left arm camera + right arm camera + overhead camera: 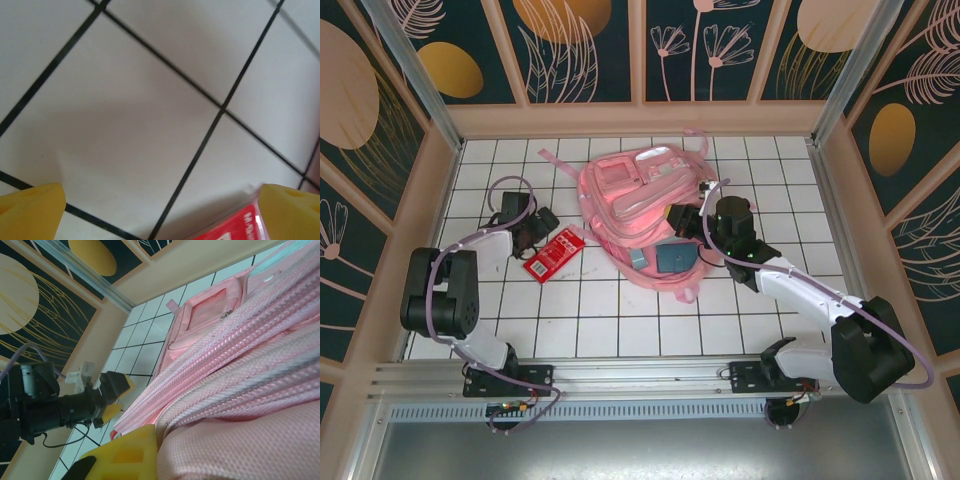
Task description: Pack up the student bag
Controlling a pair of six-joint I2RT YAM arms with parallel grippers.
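Note:
The red packet is below the left gripper and closer to the robot's base, so the robot will next bring its left gripper back and down onto the packet's near clear edge.
The student bag (630, 190), a large pink backpack, lies flat in the middle of the tiled table. My right gripper (682, 218) is at its right side, shut on a fold of the pink fabric. In the right wrist view, the bag (240, 340) presses against one yellow finger (125, 455); the other finger is hidden behind the cloth. My left gripper (542, 226) hangs open to the left of the bag, just above a red packet (553, 254). Its yellow fingertips (30, 210) stand wide apart over bare tile, with the packet's corner (230, 231) by the right one.
A teal box (672, 258) and a smaller teal item (638, 258) sit at the bag's near edge. Pink straps (552, 160) trail toward the back left. Patterned walls enclose the table on three sides.

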